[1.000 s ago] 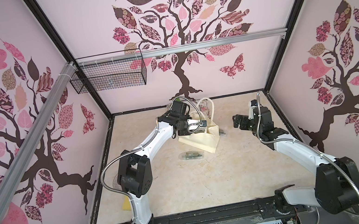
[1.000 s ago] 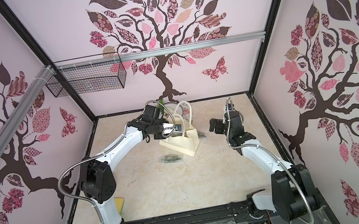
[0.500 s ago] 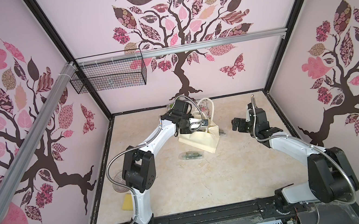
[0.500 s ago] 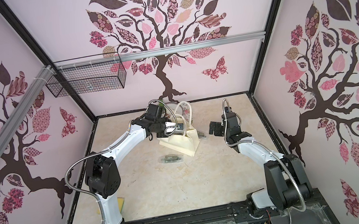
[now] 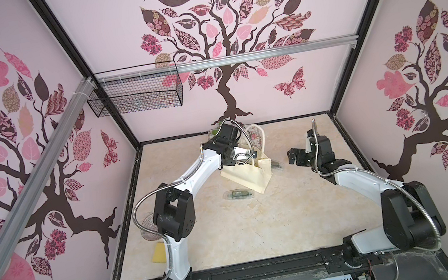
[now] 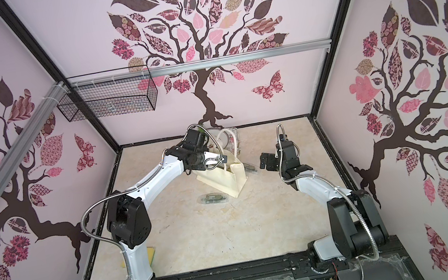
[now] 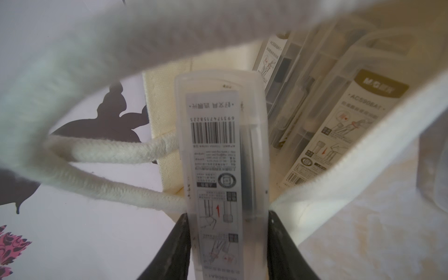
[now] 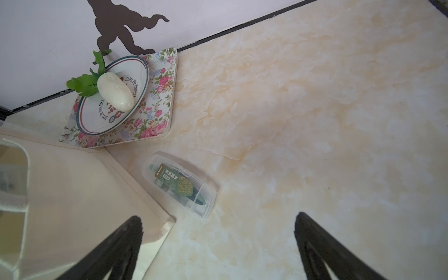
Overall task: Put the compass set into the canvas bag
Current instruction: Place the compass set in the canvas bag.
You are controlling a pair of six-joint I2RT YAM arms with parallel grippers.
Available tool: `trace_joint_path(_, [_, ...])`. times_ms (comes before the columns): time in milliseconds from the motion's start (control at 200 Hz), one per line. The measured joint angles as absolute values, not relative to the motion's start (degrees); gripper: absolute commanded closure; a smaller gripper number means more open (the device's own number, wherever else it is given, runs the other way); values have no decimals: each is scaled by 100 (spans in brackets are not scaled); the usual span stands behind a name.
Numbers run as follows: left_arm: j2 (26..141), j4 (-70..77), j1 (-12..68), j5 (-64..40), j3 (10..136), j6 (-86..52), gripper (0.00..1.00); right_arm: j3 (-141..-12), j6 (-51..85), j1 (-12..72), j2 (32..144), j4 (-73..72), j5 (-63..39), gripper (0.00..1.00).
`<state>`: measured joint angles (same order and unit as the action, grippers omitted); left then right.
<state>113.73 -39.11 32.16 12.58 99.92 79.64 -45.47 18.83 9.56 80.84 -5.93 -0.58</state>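
Note:
The compass set still hangs above the cases inside, so the robot's left gripper needs to go down next between the rope handles into the canvas bag's opening (image 5: 258, 161) (image 7: 289, 135) and let go of it.
My left gripper (image 7: 228, 214) is shut on a compass set (image 7: 221, 157), a clear plastic case with a barcode label. The case points into the mouth of the canvas bag (image 7: 358, 164), between its rope handles (image 7: 109, 150). More clear cases (image 7: 339, 116) lie inside the bag. In both top views the cream bag (image 5: 247, 172) (image 6: 223, 179) stands mid-table with the left gripper (image 5: 249, 155) (image 6: 218, 160) over it. My right gripper (image 8: 218, 232) (image 5: 294, 157) hangs open and empty to the right of the bag. Below it another compass set (image 8: 180, 185) lies on the table beside the bag's corner (image 8: 155, 218).
A further clear case (image 5: 237, 195) (image 6: 213, 199) lies in front of the bag. A floral tray (image 8: 157, 101) by the back wall carries a plate (image 8: 135, 72) with a white radish (image 8: 115, 92). A wire basket (image 5: 135, 95) hangs on the back rail. A yellow sponge (image 5: 158, 253) lies near the left arm's base.
The right arm's elbow has swung in a little while its open gripper stays near the same spot. The left gripper still holds the case over the bag.

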Motion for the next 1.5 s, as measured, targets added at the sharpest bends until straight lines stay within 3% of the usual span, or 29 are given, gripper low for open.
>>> trace_joint_path(360, [11690,-3774,3859,1848,9998,8431,55,-4547,1918,954,8197,-670,-148,0])
trace_joint_path(730, [12009,-3686,3903,1699,10103,8377,46,-4547,1909,954,8366,-663,-174,0])
trace_joint_path(770, [12049,-3675,3905,1682,10121,8355,40,-4547,1909,954,8366,-663,-174,0])
trace_joint_path(810, [12075,-3649,3903,1660,10127,8322,7,-4547,1907,954,8366,-666,-174,0])
trace_joint_path(830, [12084,-3640,3903,1643,10132,8329,3,-4547,1905,954,8366,-666,-174,0])
trace_joint_path(1165, [11933,-3450,3841,1581,10125,7944,3,-4965,1459,954,8731,-401,-281,0])
trace_joint_path(1500, [10530,-2915,3728,1846,9522,7544,3,-5166,532,930,8877,-423,-447,0])
